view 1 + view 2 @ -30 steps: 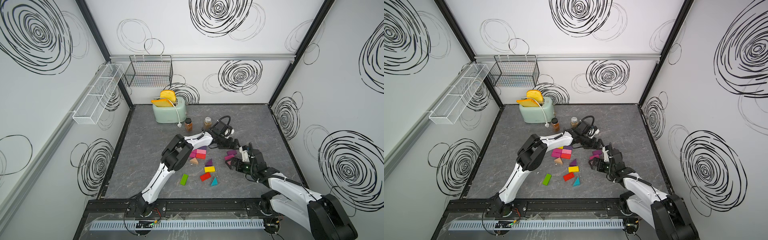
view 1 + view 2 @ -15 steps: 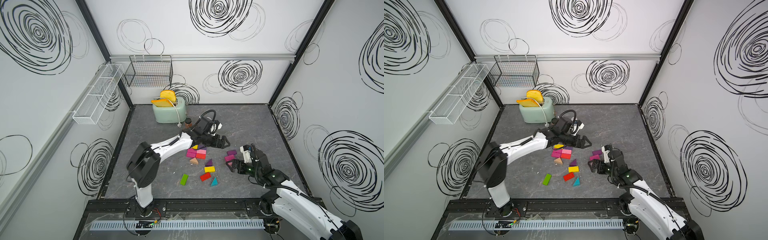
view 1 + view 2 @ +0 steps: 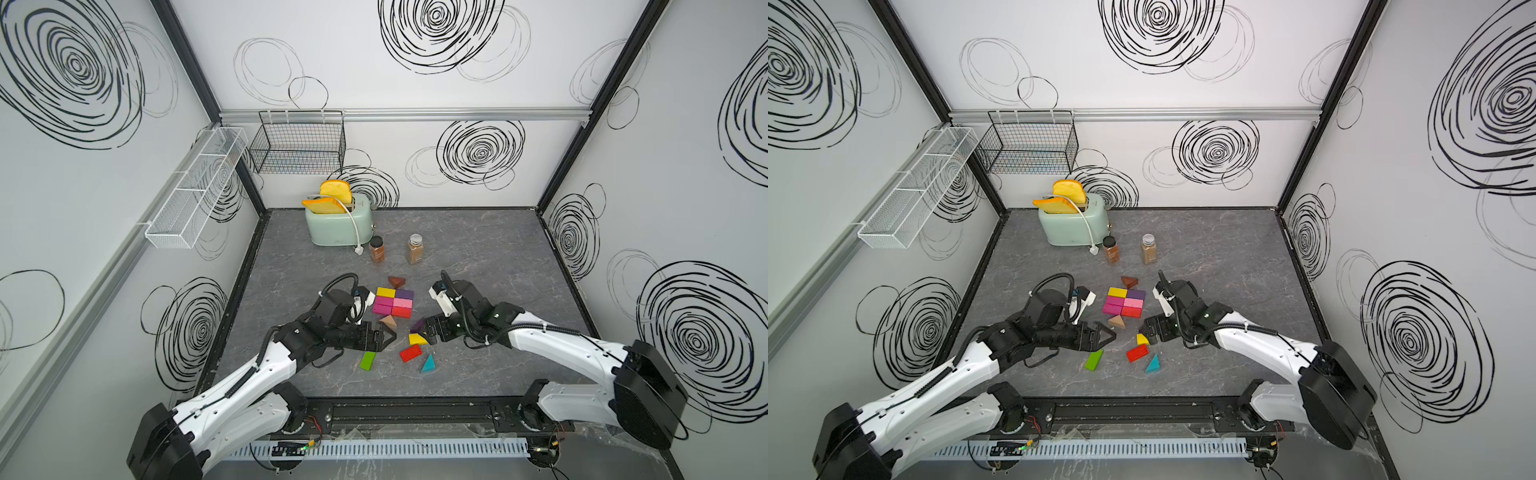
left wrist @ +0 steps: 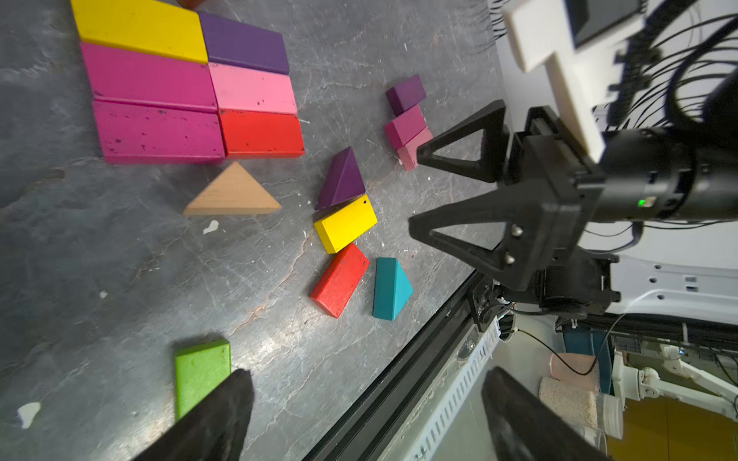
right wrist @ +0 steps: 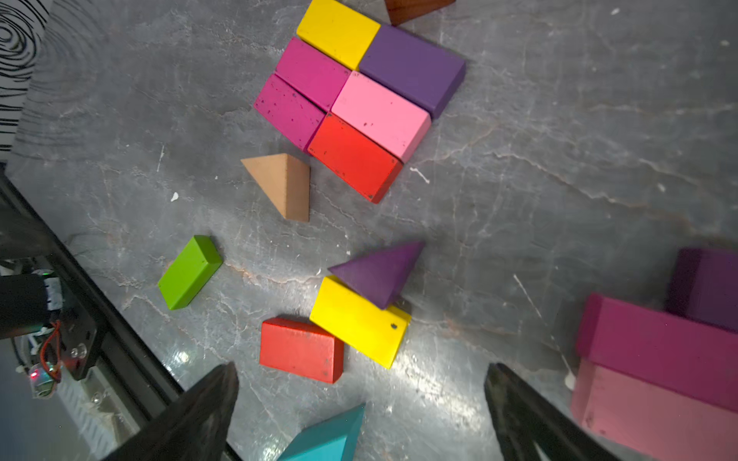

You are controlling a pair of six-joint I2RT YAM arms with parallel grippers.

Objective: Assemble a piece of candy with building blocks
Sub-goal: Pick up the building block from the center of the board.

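Note:
My right gripper moves outward and down next, turning until its open fingers straddle the purple wedge (image 3: pixel 417 325) (image 5: pixel 377 273), because that wedge lies at an angle against the yellow brick.
Six building blocks (image 3: pixel 392 302) lie packed in a rectangle: yellow, purple, two magenta, pink, red. A brown wedge (image 3: pixel 397 281) lies behind it and a tan wedge (image 3: pixel 388 321) in front. Loose nearby are a purple wedge (image 5: pixel 377 273), yellow brick (image 5: pixel 359 323), red brick (image 5: pixel 301 349), teal wedge (image 4: pixel 389 289) and green brick (image 4: pixel 201 371). My left gripper (image 3: pixel 388 336) is open and empty, between the tan wedge and the green brick. The right gripper (image 3: pixel 428 332) is open and empty beside the purple wedge. Purple, magenta and pink bricks (image 5: pixel 659 343) lie beside it.
A mint toaster (image 3: pixel 337 224) with toast stands at the back, its cord and plug trailing forward. Two spice jars (image 3: pixel 376 249) (image 3: pixel 414 248) stand behind the blocks. A black rail (image 3: pixel 415 409) runs along the front edge. Wire baskets hang on the walls.
My left arm has drawn back from the far side of the blocks to the front left. The right gripper has shifted left toward the purple wedge.

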